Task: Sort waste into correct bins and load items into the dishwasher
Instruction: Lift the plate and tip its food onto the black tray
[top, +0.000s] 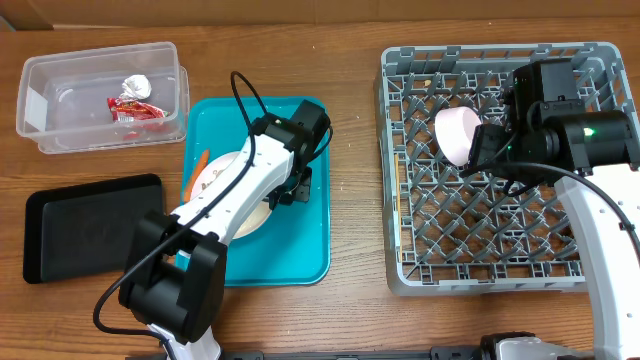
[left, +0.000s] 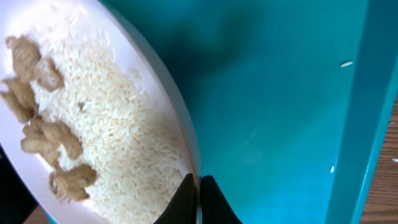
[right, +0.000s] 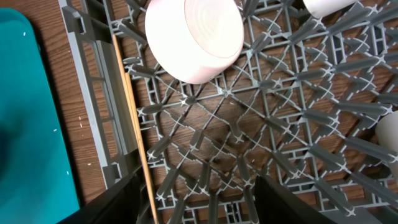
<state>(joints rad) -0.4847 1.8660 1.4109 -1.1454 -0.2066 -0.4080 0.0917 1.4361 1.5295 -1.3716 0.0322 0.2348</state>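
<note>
My left gripper holds the plate (top: 213, 180), which has peanut shells on it. Next it will go up, tip the plate over the black tray, then lower the plate and let go of it on the teal tray's rack side (top: 301, 218).
My left gripper (left: 199, 194) is shut on the rim of a white plate (left: 118, 93) that holds white rice and tan peanut shells. The plate (top: 213, 180) lies on the teal tray, with the small orange carrot (top: 200, 160) at its left edge. My right gripper (right: 199, 190) is open and empty over the grey dish rack (top: 600, 270). A white bowl (right: 194, 37) lies on its side in the rack just ahead of it, and the wooden chopsticks (right: 134, 118) lie along the rack's left side. The red wrapper (top: 135, 110) and paper ball (top: 136, 86) are in the clear tub (top: 40, 110).
The flat black tray (top: 85, 225) sits at the left front, holding nothing. The teal tray (top: 300, 250) is between it and the rack. Other white dishes (right: 328, 6) stand at the rack's far side. Bare wooden table shows between tray and rack.
</note>
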